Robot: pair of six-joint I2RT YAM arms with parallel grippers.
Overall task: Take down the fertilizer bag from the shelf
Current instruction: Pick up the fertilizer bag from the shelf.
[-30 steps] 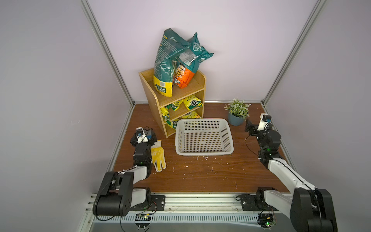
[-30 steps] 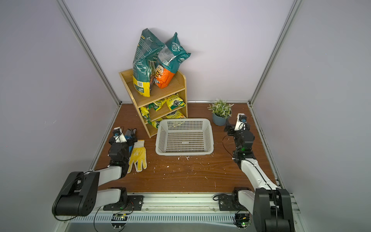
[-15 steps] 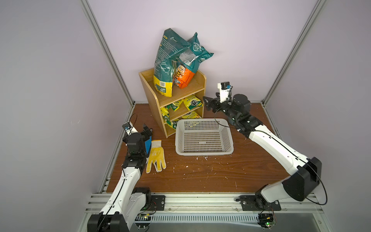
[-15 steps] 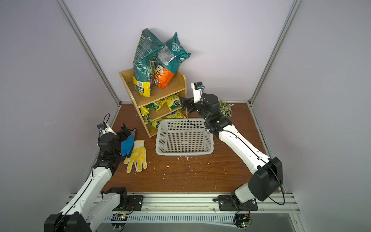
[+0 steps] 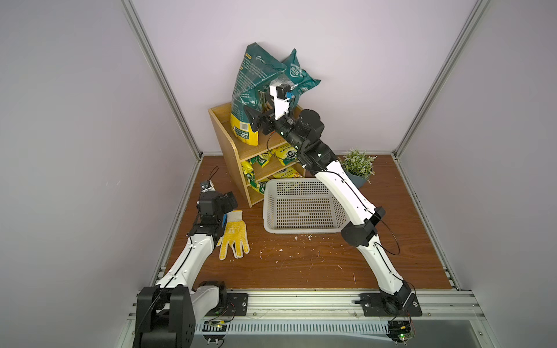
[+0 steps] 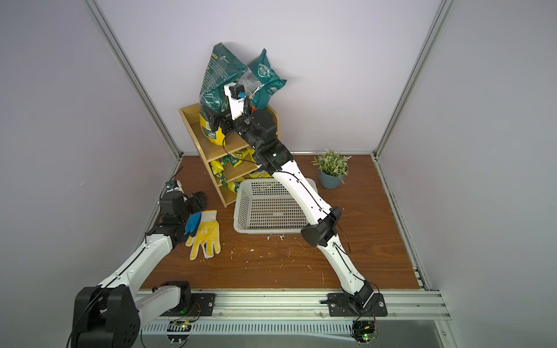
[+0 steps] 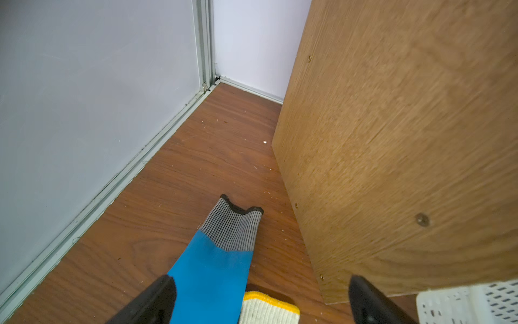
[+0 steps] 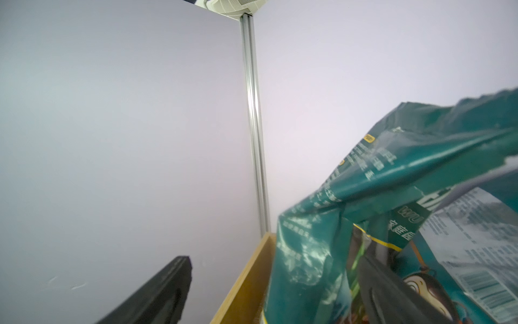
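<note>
My right gripper should next move down and tilt downward to close on the tall fertilizer bag's edge by its yellow base (image 5: 255,134) (image 8: 302,305), because that edge is still lower than the gripper's open fingers.
The fertilizer bag (image 5: 253,90), tall, dark green with a yellow base, stands on top of the wooden shelf (image 5: 223,144) in both top views (image 6: 220,78). A second green bag (image 5: 298,78) with orange leans beside it. My right gripper (image 5: 254,120) is raised to the shelf top and open. In the right wrist view its jaws (image 8: 269,280) are still short of the tall bag's edge (image 8: 308,252) and higher than the bag's yellow base, one finger in front of the bag, without clamping it. My left gripper (image 5: 229,200) hovers low and open beside the shelf's side panel (image 7: 392,140).
A blue glove (image 7: 218,266) and a yellow glove (image 5: 233,238) lie under the left gripper. A white perforated basket (image 5: 301,232) sits in front of the shelf, a potted plant (image 5: 357,164) to its right. Yellow packets (image 5: 259,161) fill the lower tiers. Walls stand close behind.
My right arm has swung from beside the plant up to the shelf top and its jaws have widened. My left arm has shifted and turned its gripper over the gloves.
</note>
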